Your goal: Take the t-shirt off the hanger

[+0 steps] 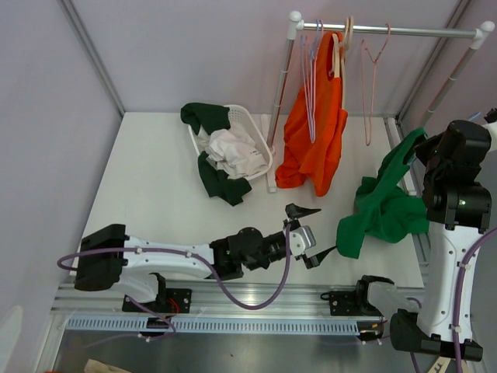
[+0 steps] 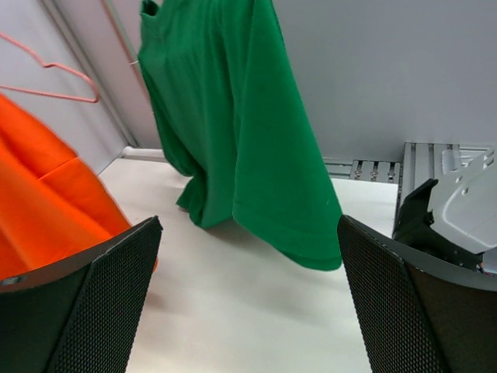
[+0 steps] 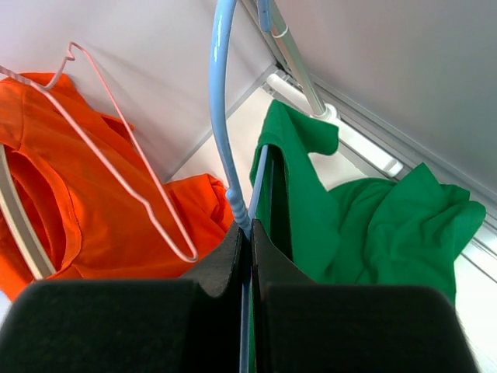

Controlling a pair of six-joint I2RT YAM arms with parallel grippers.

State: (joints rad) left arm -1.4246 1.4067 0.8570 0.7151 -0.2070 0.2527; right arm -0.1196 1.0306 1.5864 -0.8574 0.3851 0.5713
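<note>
I will move my left gripper to the right in the top view, open fingers straddling the green t-shirt's near lower edge, since that edge hangs closest to them.
A green t-shirt [image 1: 384, 210] hangs from a light blue hanger [image 3: 220, 116] at the right side of the table, and its lower part bunches on the white tabletop. My right gripper [image 3: 250, 229] is shut on the hanger's neck, just below the hook, with the shirt [image 3: 373, 225] draped to its left. In the top view the right gripper [image 1: 425, 151] is raised at the shirt's upper end. My left gripper [image 1: 314, 233] is raised well above the table, left of the shirt. Its jaws [image 2: 248, 225] are open and empty, facing the shirt's hem [image 2: 241, 132].
An orange t-shirt [image 1: 314, 132] and an empty pink hanger [image 1: 373, 70] hang from the metal rail [image 1: 404, 31] at the back. A white basket [image 1: 264, 144] with white and dark green clothes sits back left. The rack's right post [image 1: 458, 70] stands beside my right arm.
</note>
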